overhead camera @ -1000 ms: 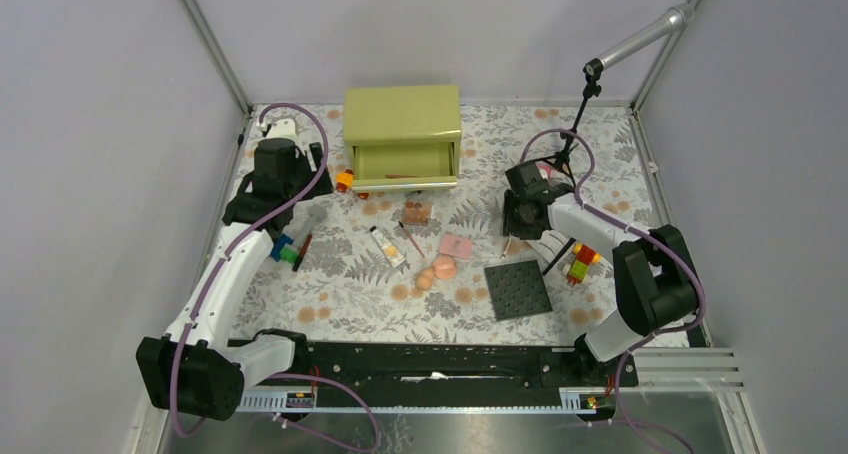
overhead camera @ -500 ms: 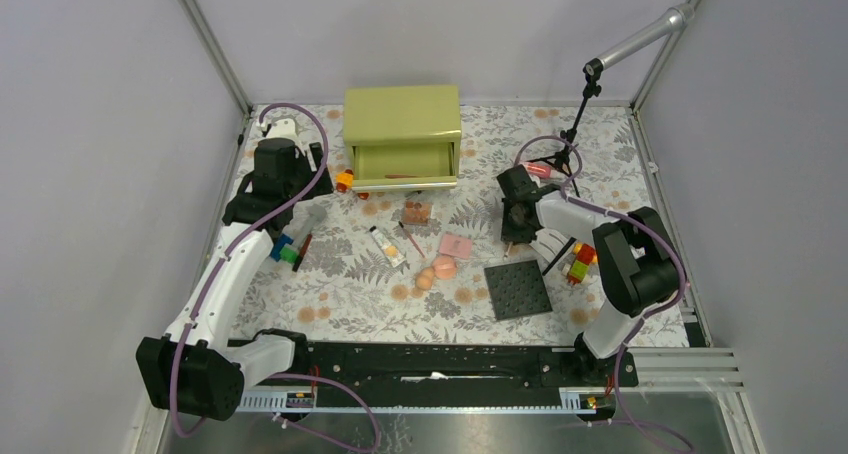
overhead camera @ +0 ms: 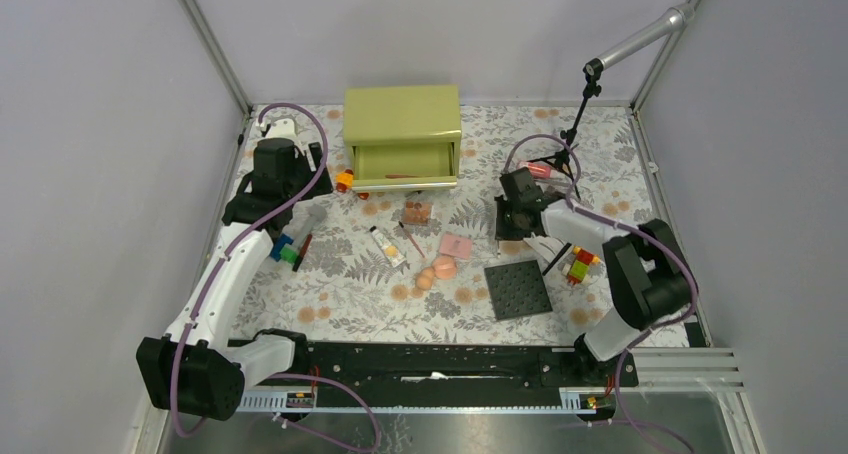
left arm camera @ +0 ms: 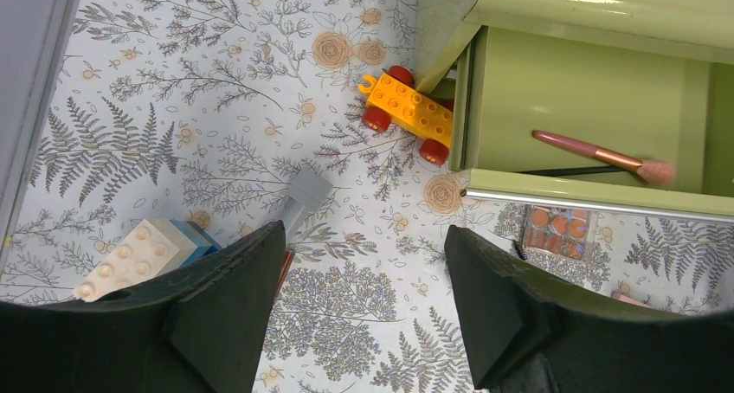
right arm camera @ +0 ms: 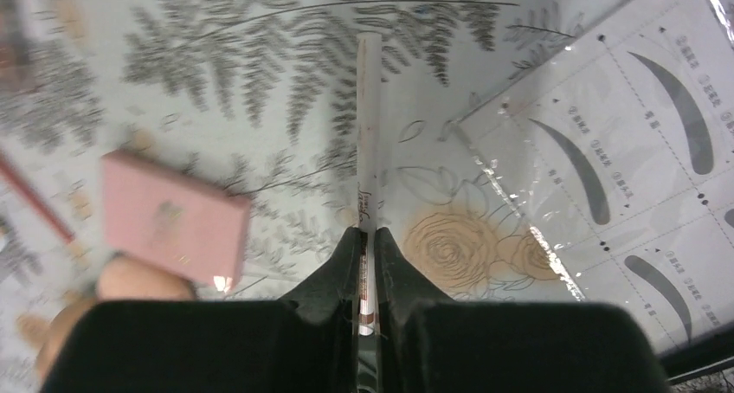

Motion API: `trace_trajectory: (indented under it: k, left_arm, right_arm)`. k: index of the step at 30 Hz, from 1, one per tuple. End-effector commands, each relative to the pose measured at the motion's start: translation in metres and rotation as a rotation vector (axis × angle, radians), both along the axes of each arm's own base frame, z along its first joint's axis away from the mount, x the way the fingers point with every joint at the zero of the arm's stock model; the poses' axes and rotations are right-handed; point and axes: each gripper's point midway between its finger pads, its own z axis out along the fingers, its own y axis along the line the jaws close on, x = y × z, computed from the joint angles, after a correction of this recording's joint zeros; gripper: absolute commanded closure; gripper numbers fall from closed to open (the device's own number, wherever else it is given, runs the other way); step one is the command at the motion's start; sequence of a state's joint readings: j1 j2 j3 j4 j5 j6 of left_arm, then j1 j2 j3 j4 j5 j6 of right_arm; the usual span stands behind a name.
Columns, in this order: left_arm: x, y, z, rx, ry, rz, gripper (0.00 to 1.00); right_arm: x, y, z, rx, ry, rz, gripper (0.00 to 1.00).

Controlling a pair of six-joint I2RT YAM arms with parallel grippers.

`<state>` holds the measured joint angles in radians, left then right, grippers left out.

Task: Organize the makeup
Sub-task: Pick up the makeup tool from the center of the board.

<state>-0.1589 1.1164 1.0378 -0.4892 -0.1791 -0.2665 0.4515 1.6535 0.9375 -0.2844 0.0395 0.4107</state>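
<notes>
I will lift my right gripper over the drawer's bare bottom and let go of the pencil (right arm camera: pixel 368 133), because the drawer's bottom is outward of my gripper, to the left in the top view.
My right gripper (overhead camera: pixel 509 230) (right arm camera: pixel 367 237) is shut on a thin white pencil (right arm camera: pixel 368 133), which sticks out ahead of the fingers just above the floral cloth. A pink square compact (overhead camera: pixel 456 245) (right arm camera: pixel 173 228) lies left of it, with peach sponges (overhead camera: pixel 438 269) beside it. A cream tube with a black cap (overhead camera: pixel 387 246) and an eyeshadow palette (overhead camera: pixel 417 212) (left arm camera: pixel 554 228) lie mid-table. A pink brush (left arm camera: pixel 597 157) lies in the open green drawer (overhead camera: pixel 403 164). A pink-red tube (overhead camera: pixel 538 169) lies behind the right arm. My left gripper (overhead camera: pixel 268 199) (left arm camera: pixel 363 306) is open and empty.
An eyebrow stencil sheet (right arm camera: pixel 623 151) lies right of the pencil. A dark studded plate (overhead camera: pixel 518 289) sits near the front. An orange toy car (left arm camera: pixel 407 116) stands by the drawer box. Toy blocks (overhead camera: pixel 285 249) (overhead camera: pixel 578 264) lie at both sides. A microphone stand (overhead camera: pixel 575 139) stands at the back right.
My right wrist has turned and shifted slightly left with the pencil in its jaws. The left arm has not moved.
</notes>
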Motion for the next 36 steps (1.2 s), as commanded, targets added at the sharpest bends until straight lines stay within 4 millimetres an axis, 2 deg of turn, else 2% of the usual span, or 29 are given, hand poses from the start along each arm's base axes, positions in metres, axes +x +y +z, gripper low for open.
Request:
trace_trajectory:
  k: [1,7,11,19,27,31,36]
  left_arm:
    - [0.007,0.0,0.014,-0.018,-0.065,0.001,0.24]
    - [0.007,0.001,0.015,-0.017,-0.065,0.006,0.24]
    - [0.007,0.001,0.014,-0.018,-0.065,0.006,0.24]
    - [0.006,0.001,0.015,-0.018,-0.066,0.005,0.24]
    - [0.007,0.001,0.014,-0.02,-0.063,0.002,0.24]
    - [0.008,0.001,0.013,-0.021,-0.061,0.005,0.24]
    - [0.007,0.001,0.013,-0.021,-0.061,0.003,0.24]
  right_arm:
    - [0.01,0.032,0.054,0.19,-0.235,0.159,1.0]
    - [-0.005,0.048,0.117,0.378,-0.537,0.297,1.0]
    - [-0.02,0.052,0.14,0.447,-0.667,0.379,1.0]
    - [-0.039,0.058,0.16,0.516,-0.79,0.489,1.0]
    - [-0.054,0.066,0.169,0.557,-0.89,0.605,1.0]
    - [-0.071,0.074,0.175,0.606,-0.979,0.733,1.0]
    - [-0.066,0.08,0.178,0.574,-1.011,0.806,1.0]
